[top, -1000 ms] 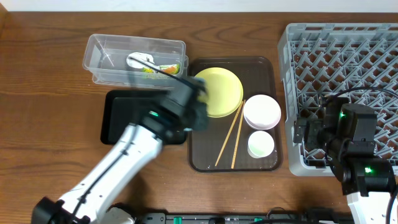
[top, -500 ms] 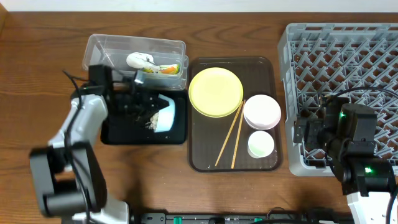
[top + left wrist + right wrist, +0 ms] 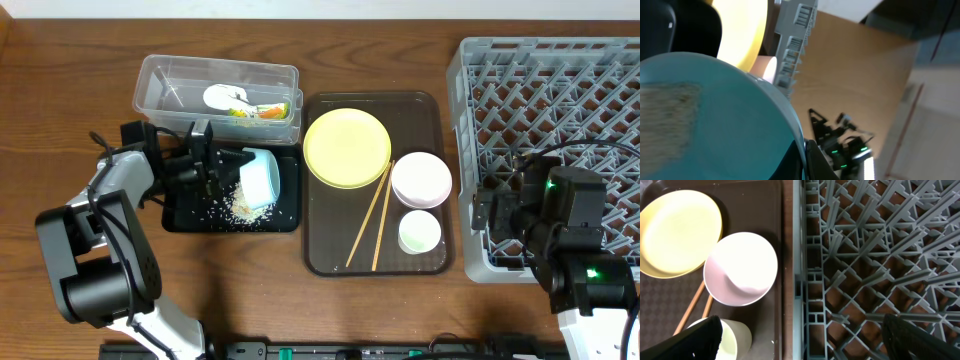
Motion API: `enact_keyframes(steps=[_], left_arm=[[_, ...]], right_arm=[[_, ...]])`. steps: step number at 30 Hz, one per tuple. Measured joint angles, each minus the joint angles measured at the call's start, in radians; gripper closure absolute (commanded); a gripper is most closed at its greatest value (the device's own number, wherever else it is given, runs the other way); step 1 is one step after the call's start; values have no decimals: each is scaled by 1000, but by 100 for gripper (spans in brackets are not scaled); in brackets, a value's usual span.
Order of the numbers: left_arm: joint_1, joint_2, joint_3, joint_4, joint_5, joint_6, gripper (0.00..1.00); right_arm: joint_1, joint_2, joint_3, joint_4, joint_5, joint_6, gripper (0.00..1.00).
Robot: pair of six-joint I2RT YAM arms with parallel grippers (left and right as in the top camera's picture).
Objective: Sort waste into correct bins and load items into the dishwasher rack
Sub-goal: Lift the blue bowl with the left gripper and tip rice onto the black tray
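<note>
The other dishes stand on the brown serving tray, so my left gripper needs to swing toward the tray, turning the bowl upright. It then needs to lower the bowl beside the chopsticks and release it.
My left gripper [image 3: 218, 166] is shut on the rim of the light blue bowl [image 3: 259, 178], held tipped on its side over the black tray [image 3: 188, 218]. Rice grains [image 3: 240, 205] lie scattered on that tray below the bowl. In the left wrist view the bowl [image 3: 715, 115] fills the lower left of the frame, with the jaws [image 3: 804, 156] pinching its rim. The clear tub [image 3: 160, 80] holds the white scrap [image 3: 221, 97] and the wrapper [image 3: 268, 110]. My right gripper [image 3: 805, 345] is open over the front left edge of the dishwasher rack [image 3: 550, 110].
The brown serving tray [image 3: 420, 118] holds the yellow plate [image 3: 346, 147], the pinkish-white bowl [image 3: 421, 180], the white cup [image 3: 419, 232] and two chopsticks [image 3: 375, 215]. The right wrist view shows the plate [image 3: 677, 232], bowl [image 3: 740, 267], cup [image 3: 735, 337] and rack [image 3: 875, 255].
My left arm swung the blue bowl from beside the plate over the black tray and tipped it. Rice has spilled onto the tray. The right arm has not moved.
</note>
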Motion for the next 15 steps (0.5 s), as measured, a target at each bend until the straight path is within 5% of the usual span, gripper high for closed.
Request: enact_keyframes(steps=[9, 15], left_arm=[[31, 0, 0, 0, 21, -341, 94], [59, 0, 0, 6, 24, -429, 94]], right_arm=[[0, 0, 0, -2, 0, 0, 1], [0, 0, 0, -3, 0, 0, 1]])
